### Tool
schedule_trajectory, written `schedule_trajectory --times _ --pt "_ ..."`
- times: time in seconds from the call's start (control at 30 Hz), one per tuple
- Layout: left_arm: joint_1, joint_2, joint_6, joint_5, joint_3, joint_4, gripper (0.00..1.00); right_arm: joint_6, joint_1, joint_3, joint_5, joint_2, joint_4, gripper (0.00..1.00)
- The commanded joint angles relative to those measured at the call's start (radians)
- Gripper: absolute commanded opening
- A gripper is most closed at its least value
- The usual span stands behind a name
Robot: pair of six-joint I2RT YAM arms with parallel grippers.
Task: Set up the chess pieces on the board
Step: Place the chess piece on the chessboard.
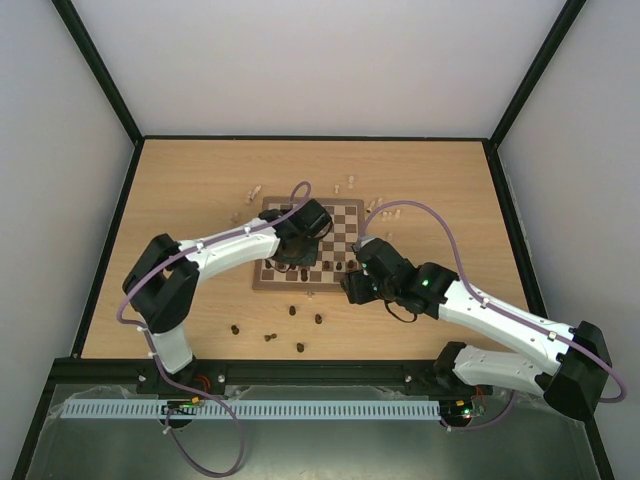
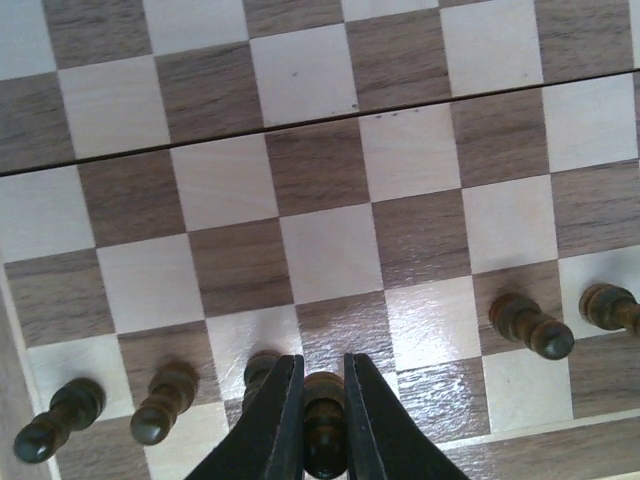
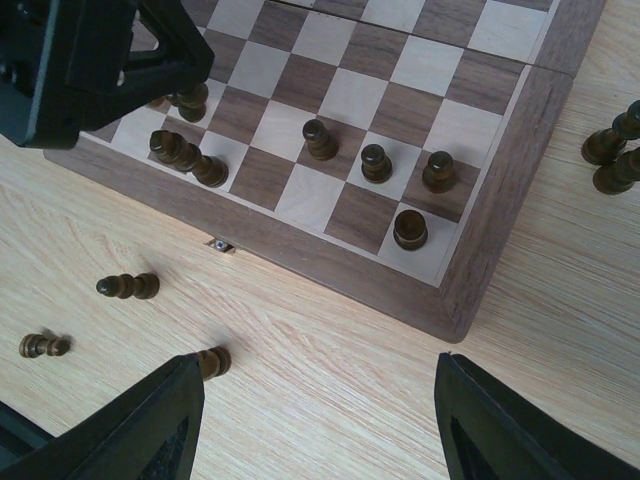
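Observation:
The left gripper lowers the dark pawn onto the empty dark square in the pawn row next, then releases it, since that gap lies below the gripper.
The board lies mid-table. My left gripper is over its near left rows. In the left wrist view it is shut on a dark pawn just above the board; other dark pawns stand in the near row. My right gripper hovers by the board's near right corner. It is open and empty over bare table. Several dark pieces stand near the board's corner.
Loose dark pieces lie on the table in front of the board; they also show in the right wrist view. Two more dark ones lie right of the board. Cream pieces are scattered behind it.

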State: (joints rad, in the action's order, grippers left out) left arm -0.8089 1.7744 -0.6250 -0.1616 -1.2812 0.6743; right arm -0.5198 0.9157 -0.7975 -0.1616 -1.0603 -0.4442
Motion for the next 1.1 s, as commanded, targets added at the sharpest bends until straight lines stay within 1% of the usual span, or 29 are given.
schedule_trajectory --times 0.0,0.37,0.53,0.7,0.8,0.87,0.93,1.07 --pt "-0.005 0.033 0.021 0.02 -0.028 -0.026 0.04 -0.004 -0.004 -0.005 -0.013 0.007 -0.035 0.64" --pt "-0.008 0.098 0.019 0.027 -0.048 -0.041 0.05 0.0 -0.005 0.002 -0.004 0.016 -0.027 0.64" --pt "-0.009 0.116 0.018 0.028 -0.05 -0.045 0.07 0.002 -0.004 0.003 -0.002 0.016 -0.026 0.64" --pt "-0.009 0.115 0.016 0.028 -0.05 -0.047 0.16 0.003 -0.004 0.003 0.001 0.011 -0.024 0.64" --pt "-0.008 0.11 0.012 0.02 -0.049 -0.045 0.25 0.003 -0.004 0.003 0.0 0.01 -0.024 0.64" --pt "-0.008 0.102 0.011 0.018 -0.051 -0.045 0.27 0.002 -0.005 0.004 -0.002 0.012 -0.025 0.64" --pt "-0.009 0.084 0.009 0.013 -0.057 -0.04 0.29 0.003 -0.004 0.003 -0.002 0.013 -0.024 0.64" --pt "-0.012 0.006 0.008 -0.01 -0.063 -0.017 0.37 0.001 -0.005 0.004 -0.004 0.01 -0.025 0.65"
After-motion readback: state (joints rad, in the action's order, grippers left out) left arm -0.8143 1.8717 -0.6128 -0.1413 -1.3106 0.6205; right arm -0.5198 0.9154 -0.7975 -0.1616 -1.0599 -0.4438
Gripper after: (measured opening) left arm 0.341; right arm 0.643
